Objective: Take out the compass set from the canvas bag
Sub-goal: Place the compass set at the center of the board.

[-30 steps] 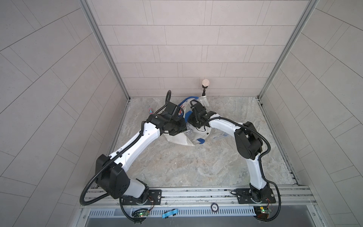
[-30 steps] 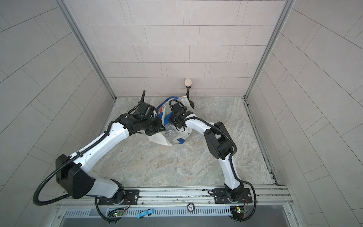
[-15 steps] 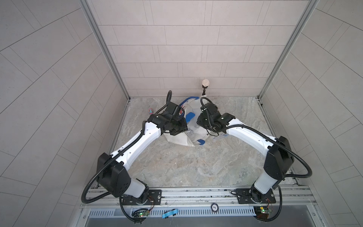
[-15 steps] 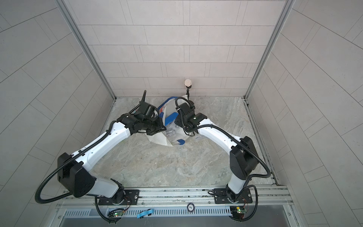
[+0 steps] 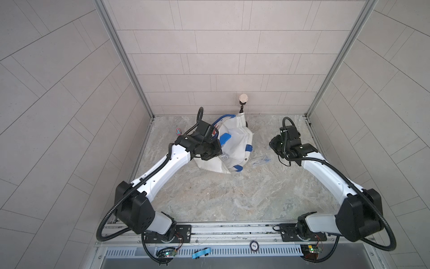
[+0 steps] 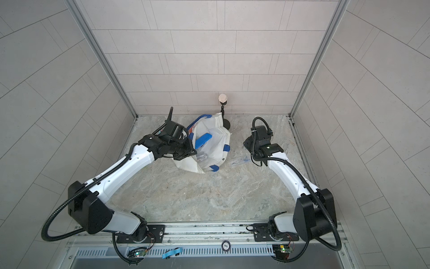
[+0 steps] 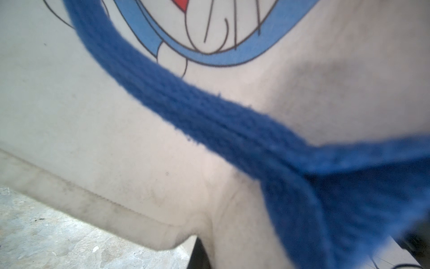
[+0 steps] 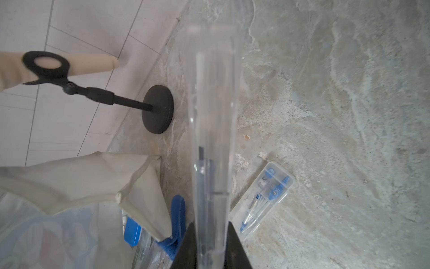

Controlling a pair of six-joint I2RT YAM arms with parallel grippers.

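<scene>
The slim compass pack (image 8: 213, 116) goes down toward the bag next, released by my right gripper on the bare floor outward of the second compass pack.
The white canvas bag (image 5: 235, 149) lies slumped open at the back of the floor in both top views, with its blue strap (image 7: 209, 111) crossing the cartoon print. My left gripper (image 5: 209, 154) is shut on the bag's fabric at its left edge. To the right of the bag, my right gripper (image 8: 210, 246) is shut on a slim clear compass pack (image 8: 213, 116), held off the floor. A second compass pack (image 8: 265, 198) with a blue compass lies on the floor beside the bag (image 6: 209, 149). Another clear pack (image 5: 224, 156) shows inside the bag's mouth.
A black stand (image 8: 158, 109) with a beige tip (image 5: 243, 99) is at the back wall behind the bag. A small red-and-teal toy (image 5: 178, 132) lies at the far left. A blue case (image 5: 225, 138) sits in the bag. Tiled walls close three sides.
My right arm has come out of the bag and swung far to the right with a clear pack in its grip. The left arm has kept its hold.
</scene>
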